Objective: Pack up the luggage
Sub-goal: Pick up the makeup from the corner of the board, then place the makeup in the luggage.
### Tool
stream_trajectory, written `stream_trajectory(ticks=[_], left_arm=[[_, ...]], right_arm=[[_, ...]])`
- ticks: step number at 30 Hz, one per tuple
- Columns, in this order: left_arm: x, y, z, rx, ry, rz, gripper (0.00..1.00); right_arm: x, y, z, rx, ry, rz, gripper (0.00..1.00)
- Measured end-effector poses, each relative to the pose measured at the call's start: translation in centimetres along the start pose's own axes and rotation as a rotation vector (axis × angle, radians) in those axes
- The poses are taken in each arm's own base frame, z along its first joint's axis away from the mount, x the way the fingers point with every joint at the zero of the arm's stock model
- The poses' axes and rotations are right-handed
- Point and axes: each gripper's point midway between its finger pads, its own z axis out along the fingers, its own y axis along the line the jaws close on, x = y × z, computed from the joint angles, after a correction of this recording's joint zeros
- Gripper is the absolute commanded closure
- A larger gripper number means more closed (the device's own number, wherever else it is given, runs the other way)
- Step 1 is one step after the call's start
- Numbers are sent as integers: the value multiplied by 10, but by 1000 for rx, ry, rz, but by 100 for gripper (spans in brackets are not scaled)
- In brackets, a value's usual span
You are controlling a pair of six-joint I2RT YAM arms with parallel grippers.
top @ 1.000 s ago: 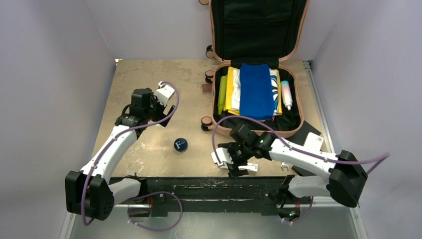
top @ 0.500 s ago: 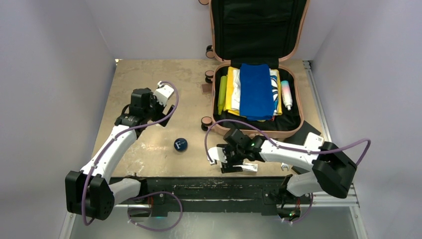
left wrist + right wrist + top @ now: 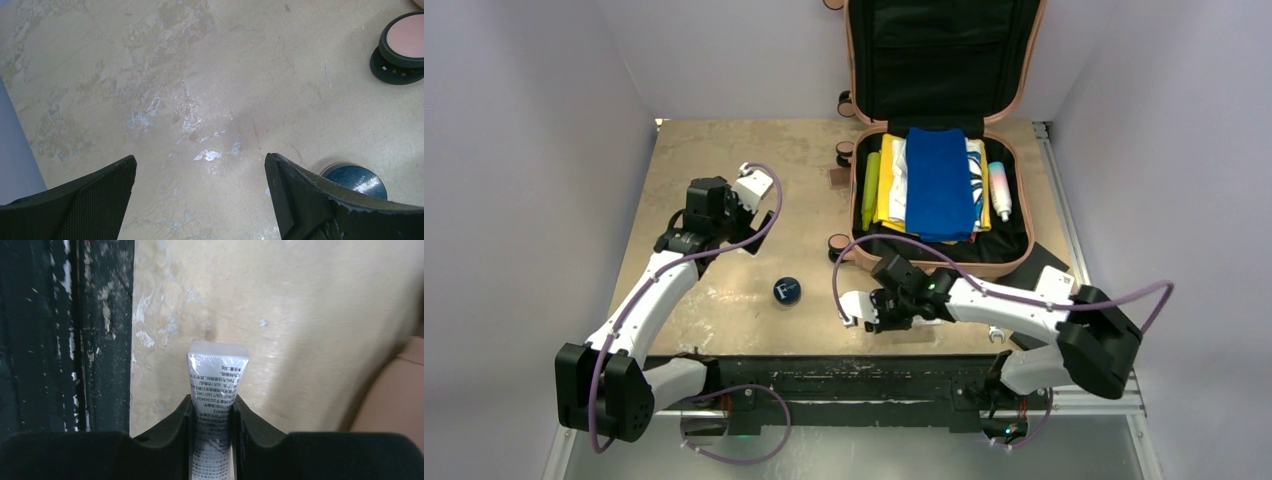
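I will lift my right gripper outward across the clothes next, turn it and lower it over the white bottle, because the white printed tube [image 3: 216, 375] is still outside the suitcase.
The luggage [image 3: 855, 190], a salmon-pink hard-shell suitcase, lies open at the back right with its black-lined lid [image 3: 939, 60] upright. Folded clothes topped by a blue one [image 3: 940, 183] fill its base. In the right wrist view my right gripper [image 3: 212, 402] is shut on a white printed tube [image 3: 216, 375], both pads pressing its sides just above the table's near edge. From above, that gripper [image 3: 871, 312] covers the tube. My left gripper [image 3: 736, 222] hangs open over bare table, nothing between its fingers [image 3: 305, 195].
A dark blue round jar [image 3: 787, 290] sits mid-table, at the lower right of the left wrist view [image 3: 354, 179]. A luggage wheel [image 3: 402, 47] lies beyond it. A green tube [image 3: 870, 190] and a white bottle [image 3: 999, 190] flank the clothes. A black pad [image 3: 1044, 265] lies beside the suitcase.
My right gripper has come down and closed from wide open onto the white tube. The left arm has not moved.
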Motion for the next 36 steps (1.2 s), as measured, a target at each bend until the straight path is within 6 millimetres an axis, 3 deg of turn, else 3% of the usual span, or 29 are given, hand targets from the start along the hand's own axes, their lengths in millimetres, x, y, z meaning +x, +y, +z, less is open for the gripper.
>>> stream_trajectory(ticks=[3, 8, 11, 16, 22, 29, 33, 36], left_arm=[[0, 0, 0, 0, 0, 0, 1], [0, 0, 0, 0, 0, 0, 1], [0, 0, 0, 0, 0, 0, 1], [0, 0, 0, 0, 0, 0, 1], [0, 0, 0, 2, -1, 0, 1], [0, -3, 2, 15, 1, -8, 1], [-2, -2, 15, 28, 21, -18, 1], [-13, 7, 32, 12, 26, -28, 1]], right_arm=[[-19, -11, -21, 50, -64, -14, 80], [-60, -37, -73, 136, -232, -19, 81], [-81, -69, -113, 209, -338, 25, 83], [-66, -142, -175, 466, -395, 190, 82], [-16, -214, -226, 797, -355, 419, 80], [92, -282, -275, 1082, -249, 741, 82], [148, -305, -288, 1160, -198, 877, 82], [179, -315, -282, 1168, -169, 953, 82]])
